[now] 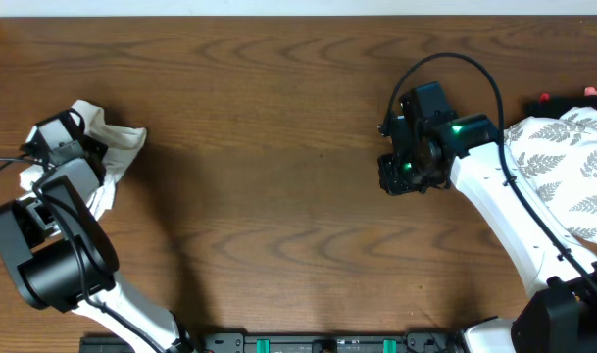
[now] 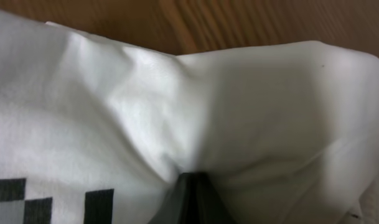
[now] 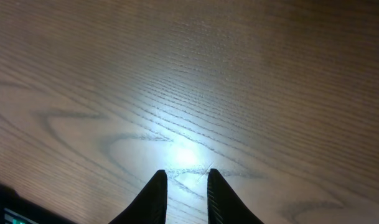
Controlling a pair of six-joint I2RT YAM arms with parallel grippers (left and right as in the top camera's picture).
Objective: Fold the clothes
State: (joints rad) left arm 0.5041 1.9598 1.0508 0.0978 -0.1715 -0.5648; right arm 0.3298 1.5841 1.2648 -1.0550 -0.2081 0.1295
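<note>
My left gripper will slide to the left in the overhead view toward that bare strip (image 1: 6,135) and release the fold, since bare wood shows beside the bunched T-shirt.
The clothes (image 1: 122,145) are a white T-shirt, bunched in a crumpled heap at the table's far left. In the left wrist view the shirt (image 2: 177,106) fills the frame, with black squares of its print at the lower left. My left gripper (image 1: 90,152) is shut on a fold of this cloth, and its dark fingertips (image 2: 192,186) press into the fabric from above. My right gripper (image 1: 404,178) hovers over bare wood right of centre. In its wrist view the gripper (image 3: 184,177) stands open by a narrow gap with nothing in it.
A grey leaf-patterned cloth (image 1: 571,167) lies at the right edge beside the right arm, with a small red object (image 1: 545,99) behind it. The wooden table (image 1: 278,147) stretches between the two arms. The arm bases line the front edge.
</note>
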